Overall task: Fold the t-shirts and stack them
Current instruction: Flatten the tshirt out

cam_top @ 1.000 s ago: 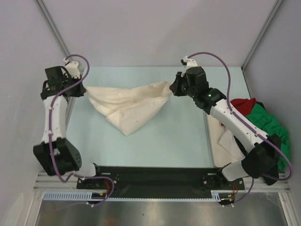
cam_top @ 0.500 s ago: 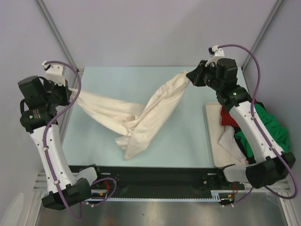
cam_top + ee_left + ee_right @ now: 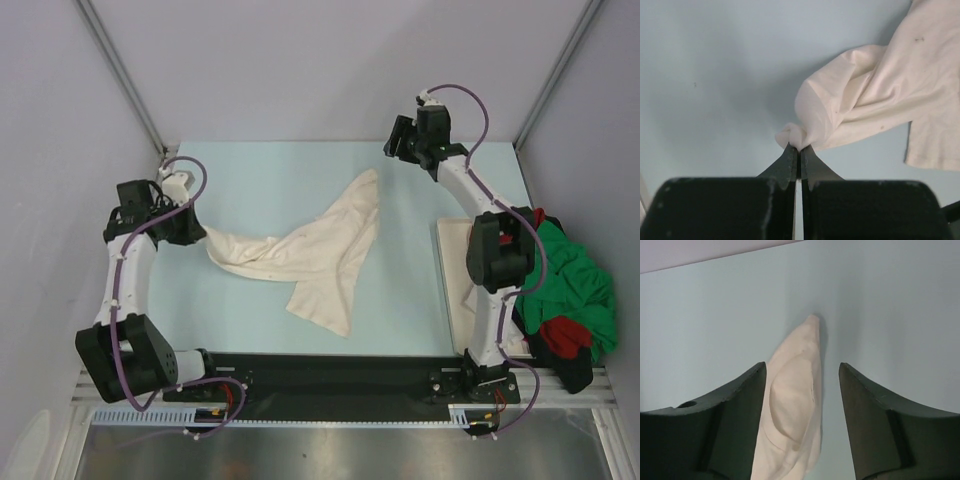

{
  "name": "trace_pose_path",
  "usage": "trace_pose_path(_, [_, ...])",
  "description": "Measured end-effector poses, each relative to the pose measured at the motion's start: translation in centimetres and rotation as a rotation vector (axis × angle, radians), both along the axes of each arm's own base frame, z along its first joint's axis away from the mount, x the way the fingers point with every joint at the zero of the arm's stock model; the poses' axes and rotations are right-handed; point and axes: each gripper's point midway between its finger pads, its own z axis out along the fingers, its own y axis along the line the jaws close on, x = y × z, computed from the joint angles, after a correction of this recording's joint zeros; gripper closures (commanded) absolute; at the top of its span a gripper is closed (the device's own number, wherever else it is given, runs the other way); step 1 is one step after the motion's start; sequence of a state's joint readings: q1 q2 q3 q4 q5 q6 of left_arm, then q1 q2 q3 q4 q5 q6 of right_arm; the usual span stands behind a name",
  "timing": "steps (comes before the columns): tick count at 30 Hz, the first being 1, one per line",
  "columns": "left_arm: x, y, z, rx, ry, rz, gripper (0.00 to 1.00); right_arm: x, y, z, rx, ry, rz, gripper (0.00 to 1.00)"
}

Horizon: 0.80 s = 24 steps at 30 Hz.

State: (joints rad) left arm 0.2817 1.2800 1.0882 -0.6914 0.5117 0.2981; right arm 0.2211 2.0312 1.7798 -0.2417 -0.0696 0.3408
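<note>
The fold in the cream t-shirt [image 3: 320, 250] is back and down from the t-shirt's tip, so my right gripper needs to move back from the tip and down onto that fold.
A cream t-shirt [image 3: 320, 250] lies crumpled and stretched across the pale blue table [image 3: 260, 170], its far tip [image 3: 371, 180] pointing at the right arm. My left gripper [image 3: 197, 235] is shut on the shirt's left corner, and the left wrist view shows the cloth [image 3: 880, 95] bunched at the closed gripper [image 3: 799, 147]. My right gripper [image 3: 393, 150] hangs open just past the tip. In the right wrist view the shirt [image 3: 790, 410] lies on the table below the open gripper [image 3: 802, 365], untouched. A green t-shirt [image 3: 578, 275] and a red t-shirt [image 3: 563, 335] lie heaped at the right.
A pale flat board [image 3: 455, 275] sits along the table's right side, beside the heap of clothes. Something black [image 3: 572, 368] lies at the heap's near end. Grey walls with metal posts [image 3: 120, 75] close in the back and sides. The black base rail [image 3: 320, 375] runs along the near edge.
The right gripper has opened and let go of the shirt, whose right end dropped to the table. The left arm came back inward and lower, still holding its corner.
</note>
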Motion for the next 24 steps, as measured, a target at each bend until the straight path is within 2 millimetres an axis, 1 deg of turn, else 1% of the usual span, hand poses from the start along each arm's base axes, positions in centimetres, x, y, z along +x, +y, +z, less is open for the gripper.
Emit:
trace_pose_path(1, [0.0, 0.1, -0.4, 0.003, 0.009, 0.001, 1.0, 0.4, -0.3, 0.0, -0.006, 0.006, -0.022, 0.34])
trace_pose_path(3, [0.2, 0.6, -1.3, 0.021, 0.021, 0.009, 1.0, 0.2, -0.7, 0.1, -0.031, 0.02, -0.071, 0.32])
trace_pose_path(4, [0.1, 0.9, -1.8, 0.031, 0.03, 0.017, 1.0, -0.3, -0.9, 0.1, -0.045, 0.031, -0.091, 0.3])
trace_pose_path(6, [-0.4, 1.4, -2.9, 0.048, 0.057, 0.033, 1.0, -2.7, -0.8, -0.4, -0.093, 0.054, -0.123, 0.28])
trace_pose_path(7, [-0.7, 1.7, -3.4, 0.055, 0.072, 0.043, 1.0, -4.8, -0.2, -1.0, -0.123, 0.079, -0.12, 0.25])
trace_pose_path(8, [-1.0, 2.0, -3.9, 0.065, 0.086, 0.055, 1.0, -7.1, 0.9, -1.8, -0.155, 0.105, -0.102, 0.23])
trace_pose_path(11, [-1.6, 2.7, -4.9, 0.087, 0.114, 0.075, 1.0, -14.6, 6.1, -4.0, -0.234, 0.162, 0.023, 0.19])
trace_pose_path(12, [-1.8, 2.8, -5.2, 0.092, 0.121, 0.081, 1.0, -17.1, 8.1, -4.8, -0.255, 0.182, 0.078, 0.08])
trace_pose_path(13, [-1.9, 3.0, -5.4, 0.1, 0.126, 0.083, 1.0, -19.5, 10.1, -5.7, -0.268, 0.201, 0.132, 0.07])
trace_pose_path(15, [-2.1, 3.2, -5.6, 0.109, 0.131, 0.089, 1.0, -22.9, 12.4, -7.2, -0.298, 0.239, 0.209, 0.07])
trace_pose_path(16, [-2.2, 3.2, -5.6, 0.113, 0.131, 0.091, 1.0, -24.4, 13.1, -8.1, -0.313, 0.264, 0.233, 0.07])
trace_pose_path(18, [-2.2, 3.4, -5.5, 0.123, 0.127, 0.094, 1.0, -26.1, 13.7, -9.4, -0.345, 0.304, 0.248, 0.1])
trace_pose_path(20, [-2.2, 3.5, -5.3, 0.133, 0.12, 0.097, 1.0, -26.7, 14.1, -10.7, -0.367, 0.33, 0.247, 0.12])
trace_pose_path(21, [-2.2, 3.5, -5.2, 0.136, 0.116, 0.098, 1.0, -26.9, 14.2, -11.6, -0.383, 0.35, 0.24, 0.18])
trace_pose_path(24, [-2.3, 3.5, -4.9, 0.138, 0.105, 0.099, 1.0, -27.5, 13.7, -14.4, -0.442, 0.415, 0.217, 0.27])
